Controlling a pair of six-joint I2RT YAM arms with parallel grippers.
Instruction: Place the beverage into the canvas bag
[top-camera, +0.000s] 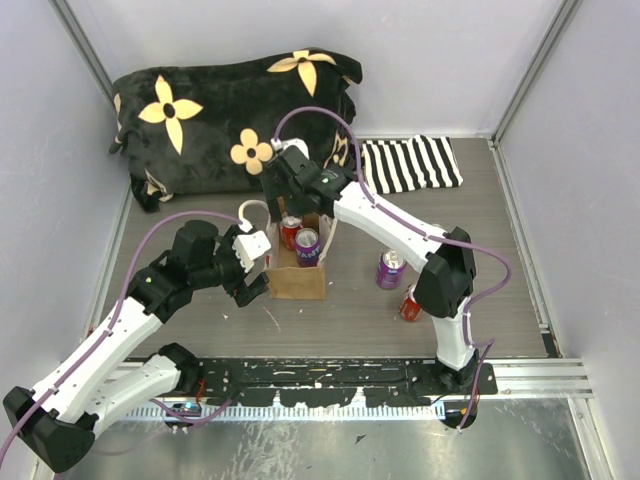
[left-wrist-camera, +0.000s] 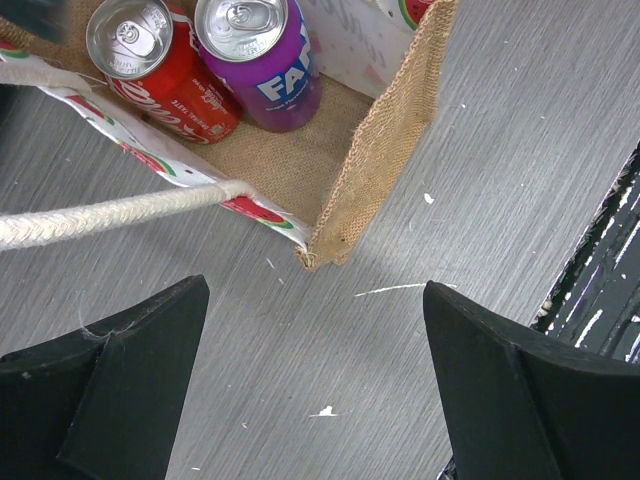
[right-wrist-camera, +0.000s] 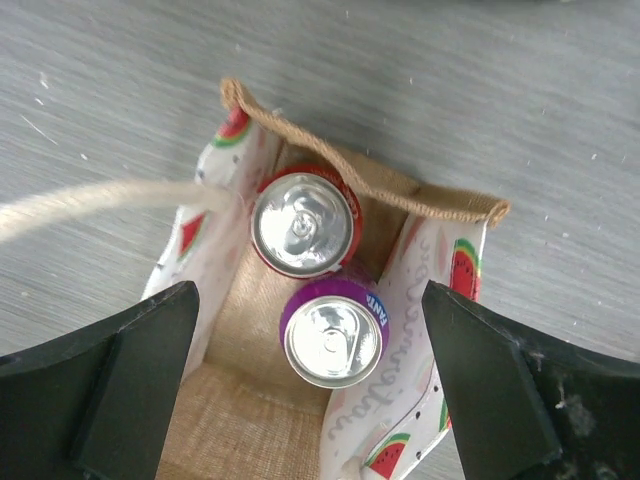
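I should next move my empty right gripper to the right in the top view and lower it around the upper part of the red can (top-camera: 436, 228) that stands between the striped cloth and the outer purple can.
The canvas bag (top-camera: 297, 278) stands open at the table's middle, tan with watermelon-print sides. A red can (top-camera: 290, 232) and a purple can (top-camera: 308, 245) stand upright inside it. My right gripper (top-camera: 292, 200) hovers open and empty straight above the bag; its wrist view looks down on the red can (right-wrist-camera: 303, 222) and the purple can (right-wrist-camera: 333, 335) between the jaws of the right gripper (right-wrist-camera: 310, 300). My left gripper (top-camera: 258, 270) is open and empty just left of the bag. In its wrist view the left gripper (left-wrist-camera: 315, 300) is over bare table near the bag's corner (left-wrist-camera: 330, 245) and cream handle (left-wrist-camera: 110, 215).
A second purple can (top-camera: 390, 268) and a second red can (top-camera: 411, 303) stand on the table right of the bag, near the right arm's elbow. A black flowered cushion (top-camera: 235, 115) and a striped cloth (top-camera: 410, 163) lie at the back.
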